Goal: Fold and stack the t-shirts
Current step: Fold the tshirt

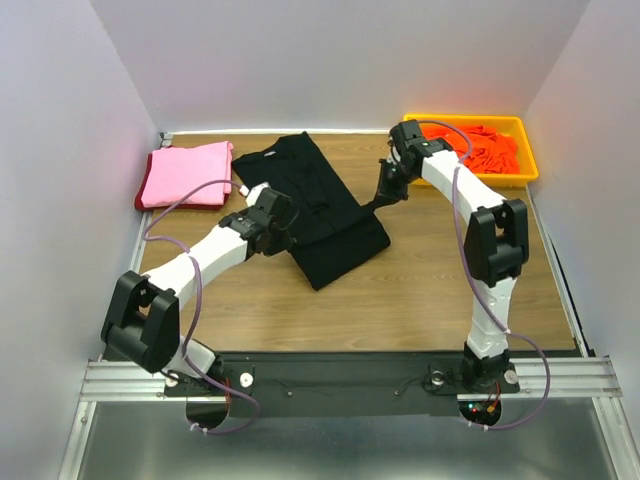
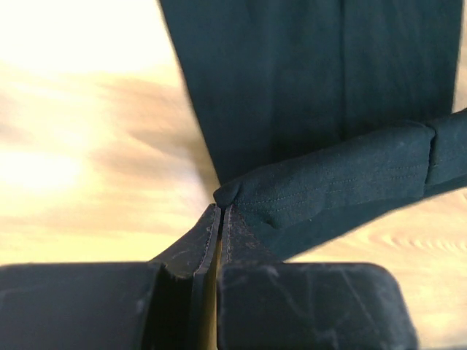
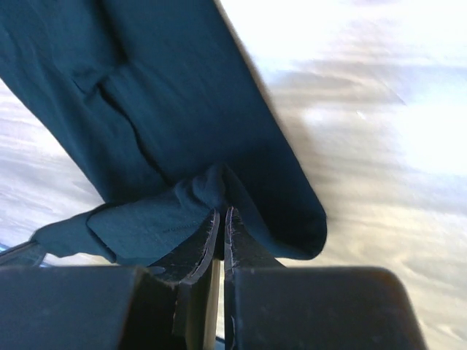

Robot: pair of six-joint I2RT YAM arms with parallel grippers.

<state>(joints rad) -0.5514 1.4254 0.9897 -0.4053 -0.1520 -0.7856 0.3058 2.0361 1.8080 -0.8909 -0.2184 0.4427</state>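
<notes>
The folded t-shirt's tray-side edge [image 1: 355, 203] [image 3: 281, 159] is below the robot's right gripper, so that gripper needs to go down next and move gently left in the top view to release the t-shirt's raised fold.
The black t-shirt [image 1: 320, 205] lies partly folded in a long strip on the wooden table, running from the back middle towards the centre. My left gripper [image 1: 280, 215] is shut on its left edge; the left wrist view shows the hem [image 2: 328, 175] pinched at the fingertips and lifted. My right gripper [image 1: 385, 192] is shut on its right edge; the right wrist view shows a bunched fold [image 3: 182, 204] between the fingertips. A folded pink t-shirt [image 1: 188, 174] lies on a dark red one [image 1: 140, 196] at the back left. Orange t-shirts [image 1: 488, 148] fill the tray.
A yellow plastic tray [image 1: 528, 150] stands at the back right corner. White walls close in the table on three sides. Bare wood [image 1: 420, 290] shows in front of the black shirt.
</notes>
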